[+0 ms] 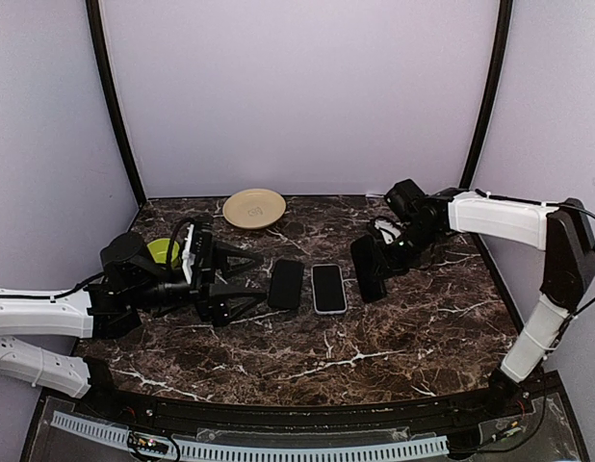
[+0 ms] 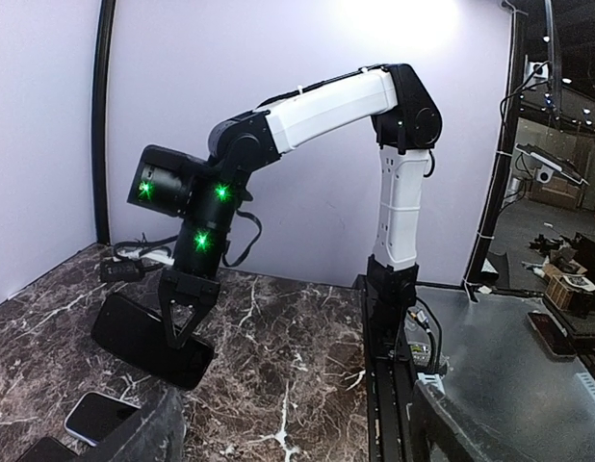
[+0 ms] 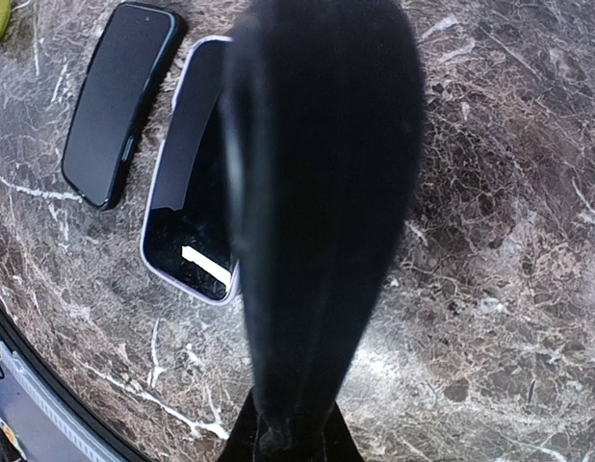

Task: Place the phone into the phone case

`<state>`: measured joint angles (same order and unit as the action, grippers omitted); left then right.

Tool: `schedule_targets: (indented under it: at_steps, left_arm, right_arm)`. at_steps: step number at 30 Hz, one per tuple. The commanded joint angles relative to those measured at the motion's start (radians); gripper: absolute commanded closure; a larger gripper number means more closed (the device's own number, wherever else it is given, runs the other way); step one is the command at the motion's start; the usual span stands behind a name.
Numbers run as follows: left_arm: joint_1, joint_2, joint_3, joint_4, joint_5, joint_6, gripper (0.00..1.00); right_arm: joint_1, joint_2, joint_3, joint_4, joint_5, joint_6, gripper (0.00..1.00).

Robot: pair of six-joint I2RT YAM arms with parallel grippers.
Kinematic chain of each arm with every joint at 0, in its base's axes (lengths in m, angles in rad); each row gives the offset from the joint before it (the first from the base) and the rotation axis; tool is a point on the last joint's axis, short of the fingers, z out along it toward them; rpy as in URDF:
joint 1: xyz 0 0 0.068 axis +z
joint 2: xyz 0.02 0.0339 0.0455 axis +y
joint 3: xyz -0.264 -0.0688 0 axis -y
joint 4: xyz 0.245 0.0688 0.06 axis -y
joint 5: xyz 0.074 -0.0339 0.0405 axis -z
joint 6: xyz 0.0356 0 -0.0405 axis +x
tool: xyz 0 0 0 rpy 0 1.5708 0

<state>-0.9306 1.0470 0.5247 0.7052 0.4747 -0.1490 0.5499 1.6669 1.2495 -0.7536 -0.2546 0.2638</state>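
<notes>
I will next bring the tilted black phone down with my right gripper onto the bare tabletop beside the lavender-rimmed phone [image 1: 328, 288] and let go of it, because that clear spot is below the gripper.
The phone [image 1: 328, 288], dark-screened with a pale lavender rim, lies flat at the table's middle; it also shows as the phone [image 3: 187, 183] and the phone [image 2: 98, 416]. My right gripper [image 1: 389, 255] is shut on a black phone, held tilted just right of the lavender-rimmed phone, low end near the table. The black phone [image 3: 317, 192] fills the right wrist view above the right gripper [image 3: 288, 428]. My left gripper [image 1: 242, 285] stands open and holds nothing, pointing right at a second black phone-shaped slab [image 1: 286, 284]. In the left wrist view the left gripper [image 2: 302, 428] frames bare table.
A tan plate [image 1: 254, 207] sits at the back of the table. A green object [image 1: 163, 250] lies behind my left arm. A cable [image 1: 379, 229] loops by my right wrist. The black slab [image 3: 115, 101] lies left of the phone.
</notes>
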Motion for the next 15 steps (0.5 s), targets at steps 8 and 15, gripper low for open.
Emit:
schedule_targets:
  at_steps: [8,15]
  left_arm:
    - [-0.004,0.003,0.041,-0.012,0.025,0.019,0.17]
    - [-0.004,0.003,0.044,-0.018,0.029,0.023,0.17]
  right_arm:
    - [-0.048,0.087,0.052,0.004,-0.056,-0.019,1.00]
    - [-0.075,0.138,0.036,0.027,-0.050,-0.008,0.76]
